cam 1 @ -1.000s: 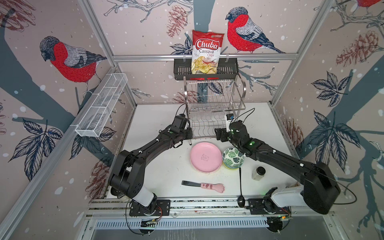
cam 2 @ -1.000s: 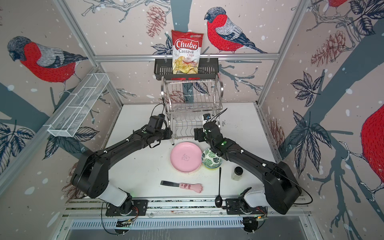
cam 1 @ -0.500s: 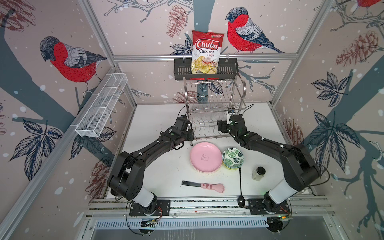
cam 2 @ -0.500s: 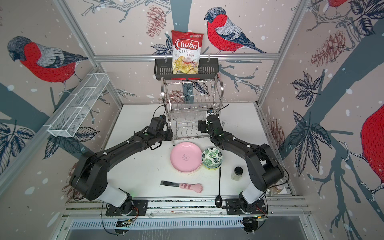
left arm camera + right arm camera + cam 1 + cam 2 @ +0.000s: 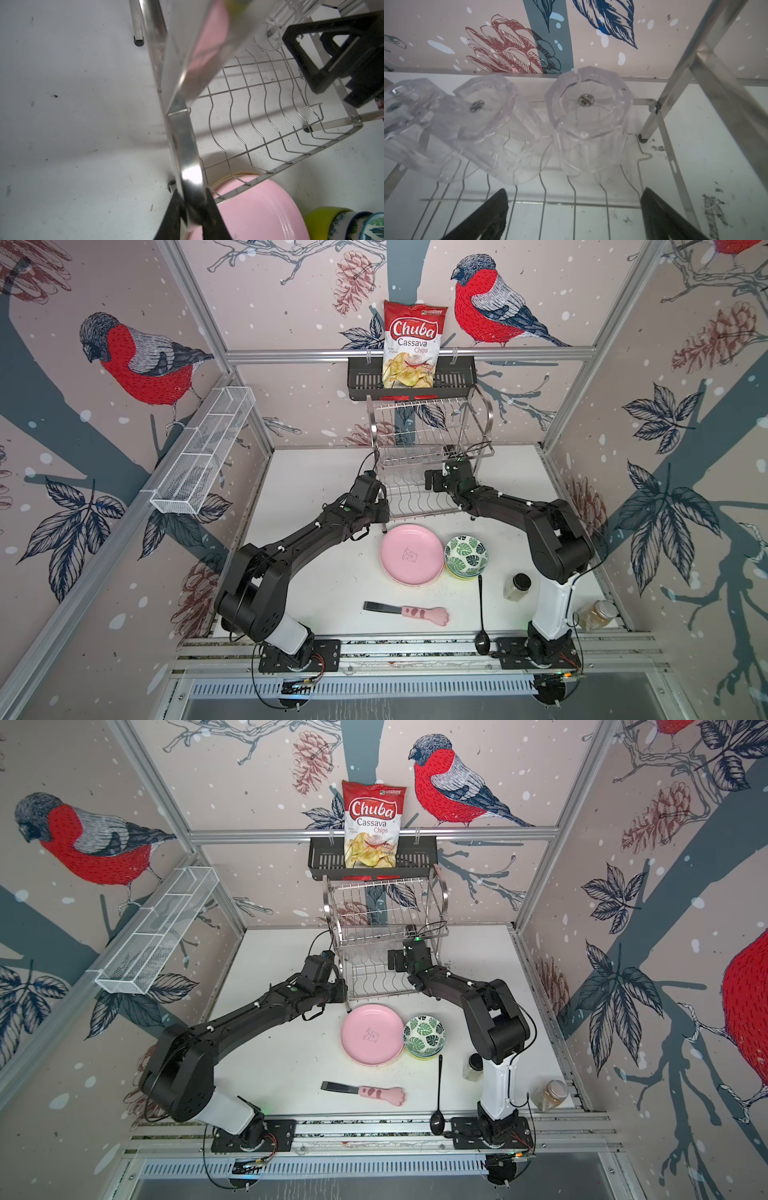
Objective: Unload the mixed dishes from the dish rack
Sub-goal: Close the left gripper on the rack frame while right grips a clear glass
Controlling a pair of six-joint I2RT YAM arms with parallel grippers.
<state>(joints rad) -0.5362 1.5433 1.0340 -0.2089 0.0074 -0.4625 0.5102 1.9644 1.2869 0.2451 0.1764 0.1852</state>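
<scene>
The open right gripper pushes outward next, deeper into the rack's lower shelf, until its fingers straddle the nearest glass (image 5: pixel 588 116), as they still stand short of it.
The dish rack (image 5: pixel 428 435) (image 5: pixel 386 907) stands at the back of the table in both top views. My left gripper (image 5: pixel 379 506) (image 5: pixel 192 199) is shut on the steel band of the rack's front left side. My right gripper (image 5: pixel 432 481) (image 5: pixel 575 193) is open, reaching into the lower tier from the right. Three clear glasses lie there, bottoms toward it: the nearest glass (image 5: pixel 588 116), a middle glass (image 5: pixel 492 124) and a far glass (image 5: pixel 406 116). The jaws are short of them and hold nothing. A pink plate (image 5: pixel 411 553) and a green-leaf bowl (image 5: pixel 466 556), each on top of a stack, sit on the table before the rack.
A black spoon (image 5: pixel 481 614), a pink-handled tool (image 5: pixel 409 612) and a small black-lidded jar (image 5: pixel 515 587) lie near the front edge. An amber jar (image 5: pixel 598 614) stands at the front right. A black basket (image 5: pixel 365 381) holding a chips bag hangs above the rack; a white mesh tray (image 5: pixel 203 456) hangs on the left wall.
My right arm has swung from above the bowl back toward the rack, its gripper entering the lower tier and opening wider. The left gripper has kept its hold.
</scene>
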